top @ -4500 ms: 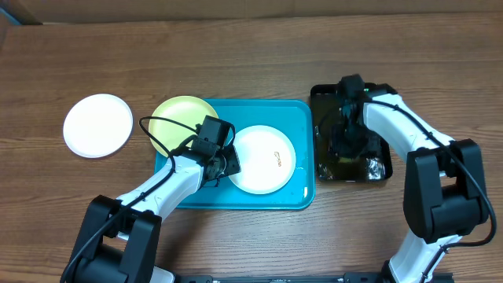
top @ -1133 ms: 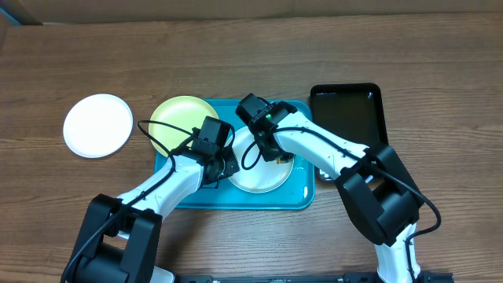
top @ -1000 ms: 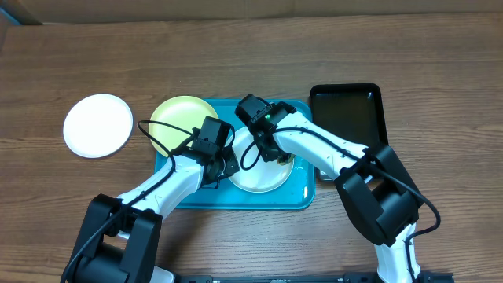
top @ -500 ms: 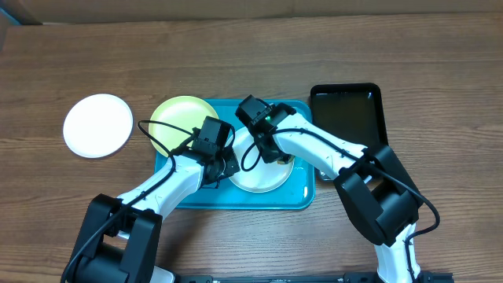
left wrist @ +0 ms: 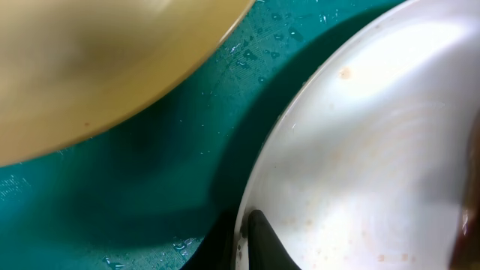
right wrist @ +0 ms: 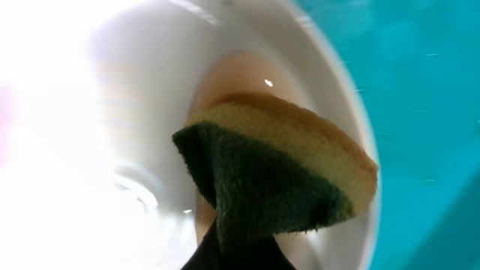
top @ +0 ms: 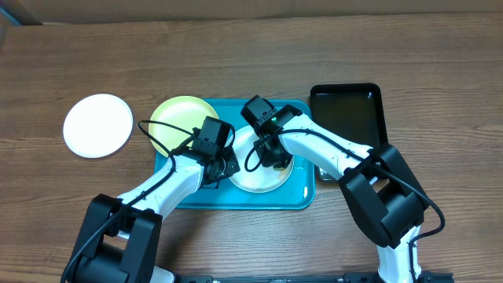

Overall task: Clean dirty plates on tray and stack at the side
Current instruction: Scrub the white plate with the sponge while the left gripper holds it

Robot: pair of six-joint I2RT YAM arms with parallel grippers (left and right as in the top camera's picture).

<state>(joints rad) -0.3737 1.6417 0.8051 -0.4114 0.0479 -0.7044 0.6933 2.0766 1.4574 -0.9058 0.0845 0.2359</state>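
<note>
Next I need to lift my right gripper off the plate, carry the sponge right in the overhead view and bring it down into the black tray [top: 355, 122], whose bottom lies open.
A white plate [top: 263, 179] with faint orange-brown specks lies on the turquoise tray [top: 236, 198]. My left gripper [top: 227, 167] is shut on its left rim, and in the left wrist view the rim [left wrist: 244, 217] runs between the two dark fingers [left wrist: 261, 241]. My right gripper [top: 275, 154] is shut on a yellow sponge with a green scouring side [right wrist: 277, 172], pressed onto this plate's inside [right wrist: 90, 135] near its rim. A pale yellow-green plate [top: 181, 119] overlaps the tray's back left corner. Another white plate [top: 97, 126] sits on the table at the far left.
A black, deeper tray [top: 347, 116] stands just right of the turquoise tray. Water drops lie on the tray floor [left wrist: 150, 187] between the two plates. Bare wooden table [top: 236, 55] stretches behind and in front of the trays.
My right gripper has closed tighter on the sponge and moved left from the black tray onto the white plate. The left arm holds the plate's rim as before.
</note>
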